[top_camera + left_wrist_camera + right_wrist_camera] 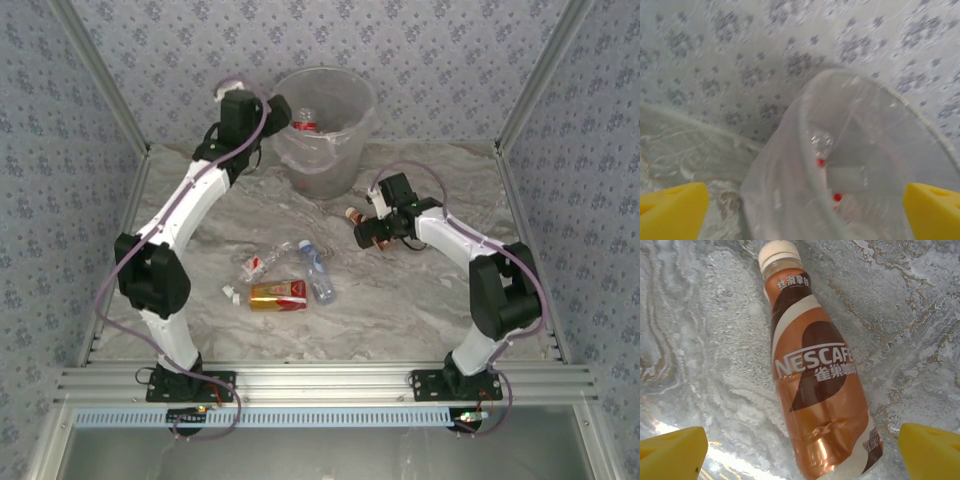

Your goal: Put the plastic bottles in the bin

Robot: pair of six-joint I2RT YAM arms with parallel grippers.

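Observation:
My right gripper has the Nescafé bottle below its open fingers, so it will move down over the Nescafé bottle's labelled middle (817, 362) and close its fingers there.
The bin (332, 172), a translucent bucket with a clear liner, stands at the back of the table. A red-labelled bottle (304, 122) lies inside it. My left gripper (280, 108) hovers open at the bin's left rim, nothing between its yellow fingers (672, 210). Its wrist view looks into the bin (775, 185) at clear bottles with red caps (838, 197). My right gripper (372, 236) is open, low over a brown Nescafé bottle (815, 390) that lies on the table between its fingers (930, 450). Three more bottles lie mid-table: a crushed clear one (262, 262), a blue-labelled one (316, 270) and a gold-and-red one (278, 294).
Small white bits (230, 294) lie left of the gold-and-red bottle. Patterned walls with metal frame posts close the table in at the back and both sides. Bare marble table (420, 310) stretches in front of the right arm.

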